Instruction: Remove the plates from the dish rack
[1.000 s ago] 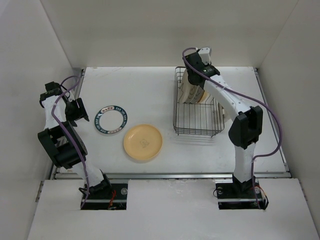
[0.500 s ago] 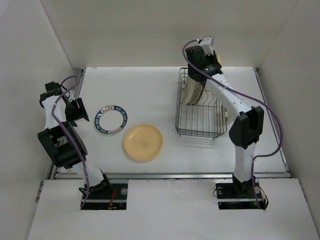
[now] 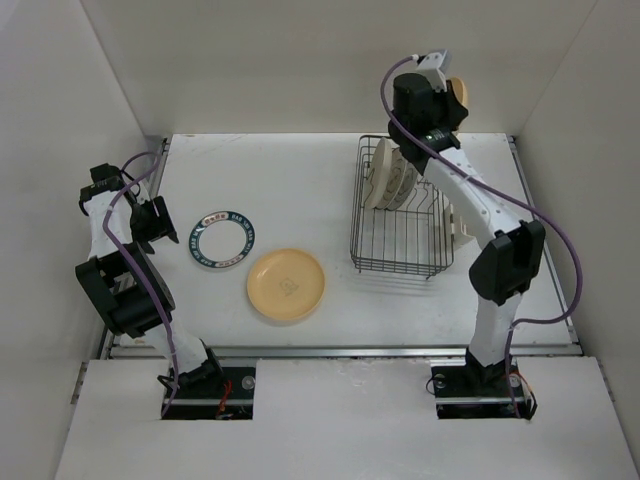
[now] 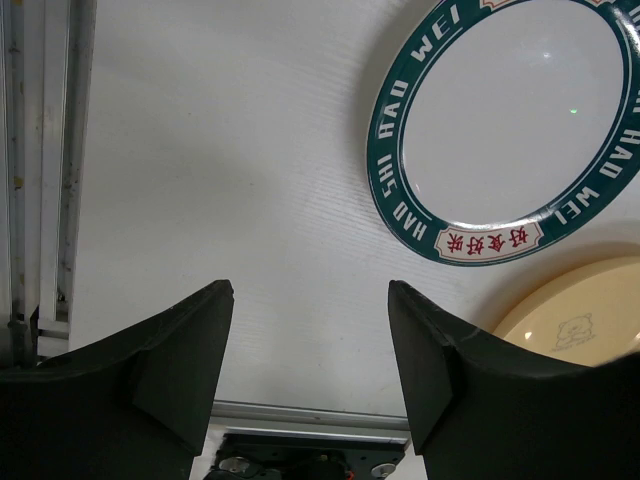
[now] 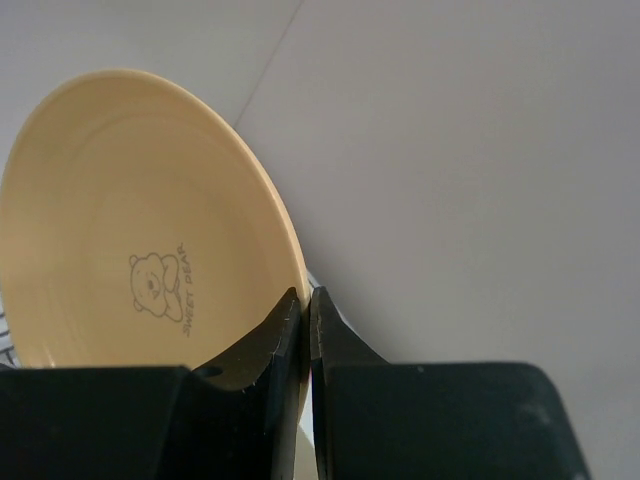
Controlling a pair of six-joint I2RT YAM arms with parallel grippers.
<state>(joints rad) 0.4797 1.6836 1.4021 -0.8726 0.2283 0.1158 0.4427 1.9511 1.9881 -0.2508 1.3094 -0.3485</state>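
Note:
Next, my right gripper moves back, left in the top view and down, tilts its cream-yellow plate flat and releases it onto the yellow-orange plate [image 3: 286, 284]. The bear print on that plate matches.
My right gripper [image 3: 447, 82] is shut on the rim of a cream-yellow plate [image 5: 140, 230] with a small bear print, held on edge high above the dish rack [image 3: 402, 210]. That plate shows behind the gripper in the top view [image 3: 456, 96]. More plates [image 3: 385, 178] stand upright in the rack's far end. A teal-rimmed plate [image 3: 222, 240] and a yellow-orange plate [image 3: 286, 284] lie flat on the table. My left gripper [image 4: 310, 345] is open and empty, low over the table left of the teal-rimmed plate [image 4: 510, 125].
A beige cutlery holder [image 3: 460, 226] hangs on the rack's right side. White walls enclose the table on three sides. A metal rail [image 4: 40, 170] runs along the left table edge, close to my left gripper.
My right gripper has lifted the cream-yellow plate up out of the rack and toward the back wall. The rack shifted slightly. The left arm has not moved.

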